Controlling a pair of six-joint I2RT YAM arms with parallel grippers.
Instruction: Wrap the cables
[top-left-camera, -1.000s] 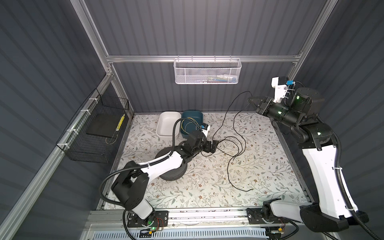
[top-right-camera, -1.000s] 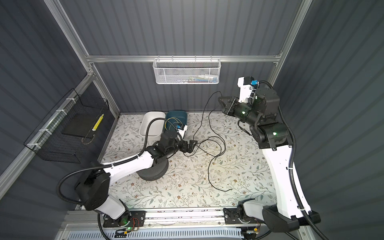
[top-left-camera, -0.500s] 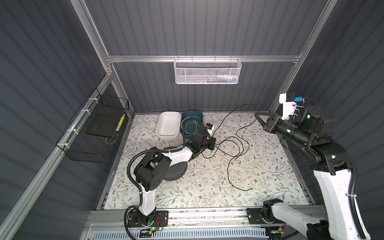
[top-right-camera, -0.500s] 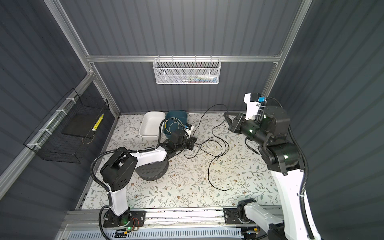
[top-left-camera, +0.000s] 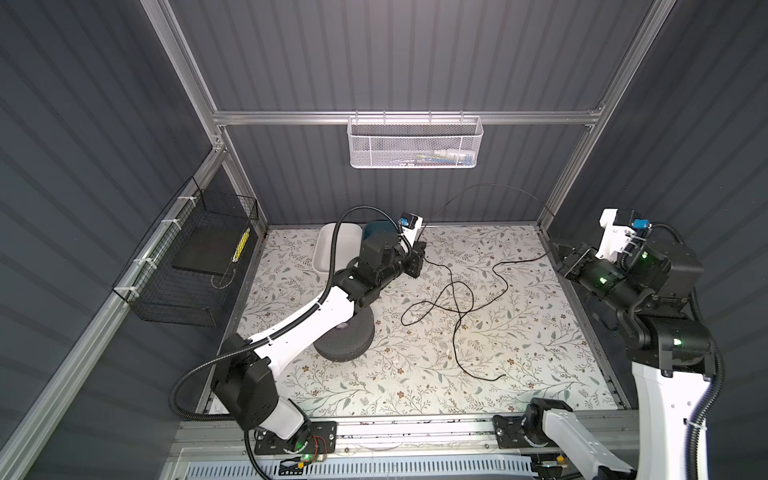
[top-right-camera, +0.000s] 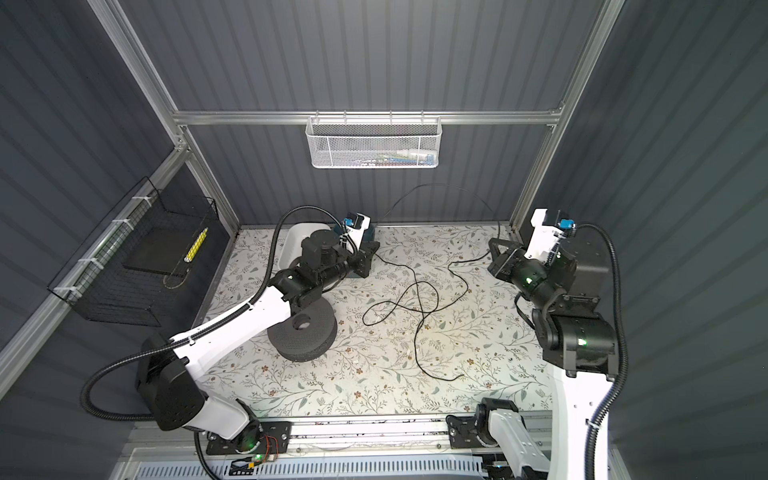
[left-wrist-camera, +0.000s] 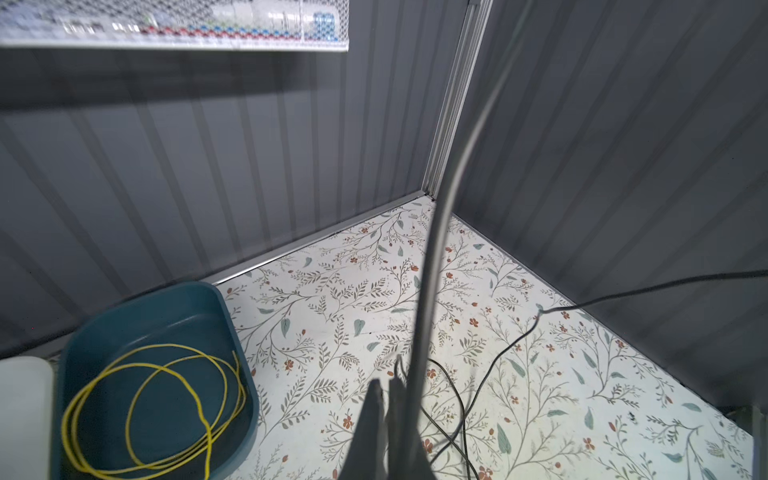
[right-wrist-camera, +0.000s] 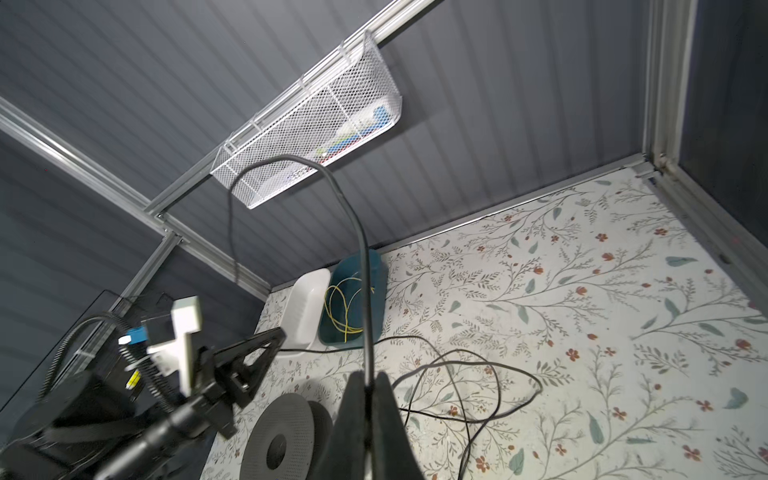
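Next, my right gripper moves outward and down toward the far right corner (top-left-camera: 534, 231) (right-wrist-camera: 630, 180) of the table and releases the cable, since my left gripper also holds it.
The black cable (top-left-camera: 457, 299) lies in loose loops on the flowered floor, and one stretch arcs up in the air (top-right-camera: 449, 188) between my two grippers. My left gripper (top-left-camera: 419, 257) (top-right-camera: 370, 259) (left-wrist-camera: 384, 386) hovers beside the teal bin, shut on the black cable, which rises past its fingers. By the right wall, my right gripper (top-left-camera: 559, 253) (top-right-camera: 496, 253) (right-wrist-camera: 365, 380) is shut on the same cable, pinched between its pads. A yellow cable (left-wrist-camera: 158, 399) (right-wrist-camera: 345, 307) is coiled inside the teal bin (left-wrist-camera: 232, 316).
A black perforated spool (top-left-camera: 345, 336) (top-right-camera: 301, 336) (right-wrist-camera: 282, 440) lies flat under the left arm. A white bin (top-left-camera: 332, 249) stands beside the teal one at the back. A white mesh basket (top-left-camera: 413, 143) hangs on the back wall, a black wire basket (top-left-camera: 195, 257) on the left wall.
My left gripper went from open to shut on the black cable and rose. My right gripper swung down and right toward the wall, carrying the cable.
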